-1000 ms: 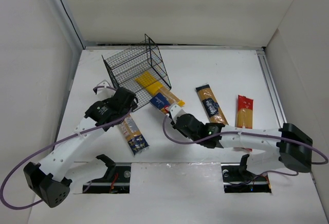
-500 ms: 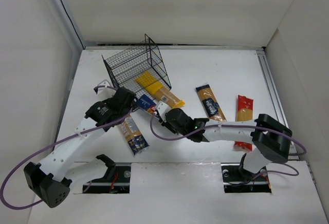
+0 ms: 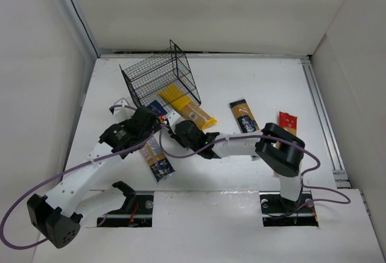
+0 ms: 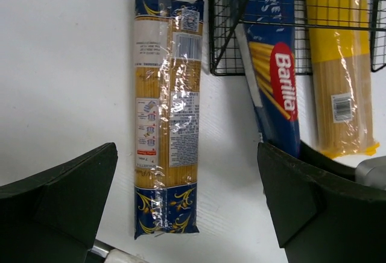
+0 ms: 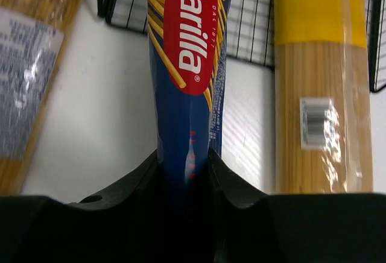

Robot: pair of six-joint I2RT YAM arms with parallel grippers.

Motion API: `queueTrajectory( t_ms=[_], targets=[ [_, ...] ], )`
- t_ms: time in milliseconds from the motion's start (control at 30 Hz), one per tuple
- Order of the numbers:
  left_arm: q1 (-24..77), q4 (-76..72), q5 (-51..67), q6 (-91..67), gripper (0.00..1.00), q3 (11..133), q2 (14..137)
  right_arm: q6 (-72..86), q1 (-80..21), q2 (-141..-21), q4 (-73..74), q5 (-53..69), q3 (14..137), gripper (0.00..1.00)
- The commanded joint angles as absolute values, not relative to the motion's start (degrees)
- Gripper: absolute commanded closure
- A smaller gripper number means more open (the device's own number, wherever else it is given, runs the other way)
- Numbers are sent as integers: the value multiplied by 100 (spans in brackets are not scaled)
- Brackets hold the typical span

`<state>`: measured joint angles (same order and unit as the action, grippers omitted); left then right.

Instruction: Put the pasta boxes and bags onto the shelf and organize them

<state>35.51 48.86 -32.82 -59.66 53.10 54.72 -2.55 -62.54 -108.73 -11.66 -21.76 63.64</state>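
My left gripper is going to move down and back next, then close across the spaghetti bag (image 4: 167, 112) beside the near blue end (image 4: 166, 177).
The shelf (image 3: 155, 81) is a black wire rack lying tilted at the back left. My right gripper (image 3: 171, 120) is shut on a dark-blue Barilla box (image 5: 190, 64), whose far end reaches into the shelf's mouth (image 5: 247, 34). A yellow bag (image 3: 180, 100) lies beside the box, its top inside the rack (image 4: 259, 28). My left gripper (image 4: 186, 154) hangs open above a blue-ended spaghetti bag (image 4: 167, 112) lying flat on the table. The Barilla box (image 4: 274, 70) and the yellow bag (image 4: 338, 64) also show on the right of the left wrist view.
An orange-brown pack (image 3: 245, 117) and a red-and-yellow bag (image 3: 286, 124) lie on the table to the right, the right arm's elbow partly covering the red one. White walls close in the left, back and right sides.
My right arm has swung left with the blue box, bringing its far end to the shelf's mouth. The left arm has shifted only slightly.
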Motion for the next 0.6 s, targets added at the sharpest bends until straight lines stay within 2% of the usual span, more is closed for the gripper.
queueTrajectory(
  t_ms=[0,33,100,133,200,233,300,333,433,567],
  targets=[
    [3516,4860,-3173,-6178,0,5159,5335,-132,-6117,-11011,-2837,-2418,7109,76],
    [3516,4860,-3016,-6248,0,5072,5335,-132,-6039,-11074,-2969,-2339,7110,66],
    [3516,4860,-2892,-6311,0,5001,5282,-132,-5968,-11179,-3494,-2137,7110,54],
    [3516,4860,-2831,-6371,0,4931,5282,-132,-5881,-11275,-3698,-1997,7049,37],
    [3516,4860,-2769,-6434,0,4860,5160,-132,-5714,-11390,-4085,-1436,6979,28],
    [3516,4860,-2699,-6486,0,4791,5159,-132,-5713,-11391,-4200,-1250,6874,14],
    [3516,4860,-2549,-6634,0,4738,5107,-132,-5643,-11251,-4393,-1020,6558,11],
    [3516,4860,-2479,-6636,0,4737,5106,-132,-5643,-10963,-4725,-933,6339,0],
    [3516,4860,-2146,-6785,0,4544,5045,-132,-5643,-10321,-4764,-1202,5495,0],
    [3516,4860,-1671,-7127,0,4150,5045,-185,-5643,-8915,-3720,-2064,4704,0]
  ],
)
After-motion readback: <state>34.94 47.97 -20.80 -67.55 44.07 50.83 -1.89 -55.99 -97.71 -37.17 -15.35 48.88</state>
